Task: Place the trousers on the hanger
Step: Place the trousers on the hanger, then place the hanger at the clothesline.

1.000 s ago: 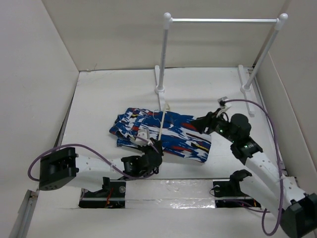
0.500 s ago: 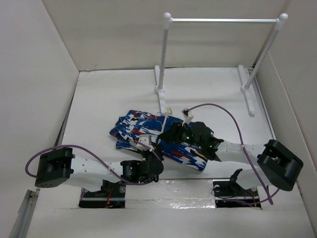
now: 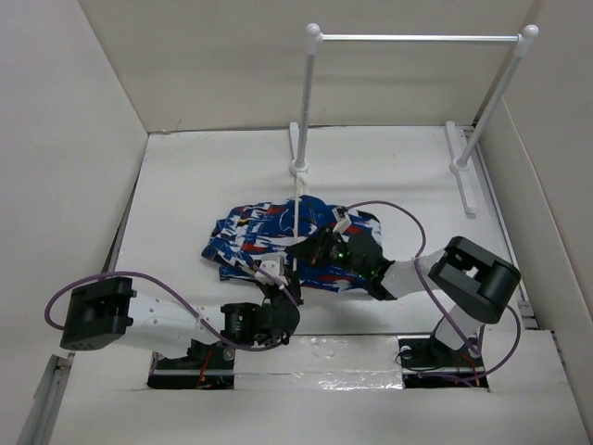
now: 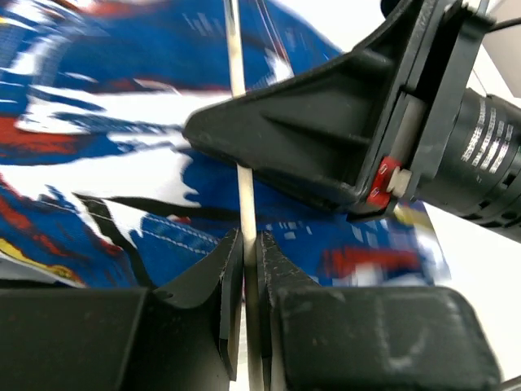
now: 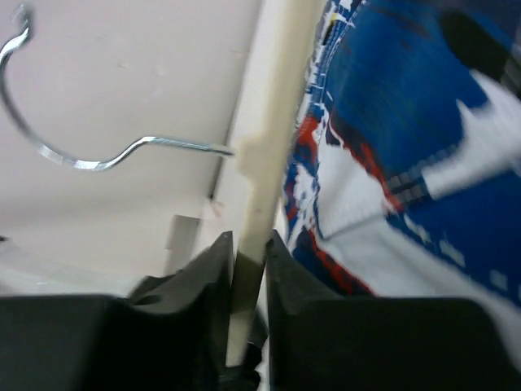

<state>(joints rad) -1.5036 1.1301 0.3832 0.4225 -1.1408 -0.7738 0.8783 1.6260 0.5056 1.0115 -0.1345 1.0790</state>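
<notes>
My right gripper will next move up and outward to a spot just below the rack's bare crossbar [image 3: 417, 38]. It should release there, where the hanger's open hook can hang on the bar.
The blue streaked trousers [image 3: 250, 236] lie crumpled on the table's middle. The thin cream hanger [image 3: 295, 222] lies across them, seen edge-on, with its hook toward the rack post. My left gripper [image 3: 284, 281] is shut on the hanger's near end; in the left wrist view the bar [image 4: 238, 122] runs up from between the fingers [image 4: 221, 277] over the trousers [image 4: 98, 163]. My right gripper [image 3: 320, 248] is shut on the hanger too; in the right wrist view the cream bar [image 5: 281, 106] sits between the jaws, the wire hook [image 5: 73, 159] to the left, the trousers [image 5: 407, 163] to the right.
A white tubular rack [image 3: 417, 39] with two ball-capped posts stands at the back, its left foot [image 3: 298, 167] just beyond the trousers. White walls enclose the table on the left, right and back. The right gripper's black body [image 4: 342, 138] shows at the upper right of the left wrist view.
My right arm has swung left across the trousers and closed on the hanger. The trousers have bunched and shifted slightly left. The left gripper keeps hold of the hanger's near end.
</notes>
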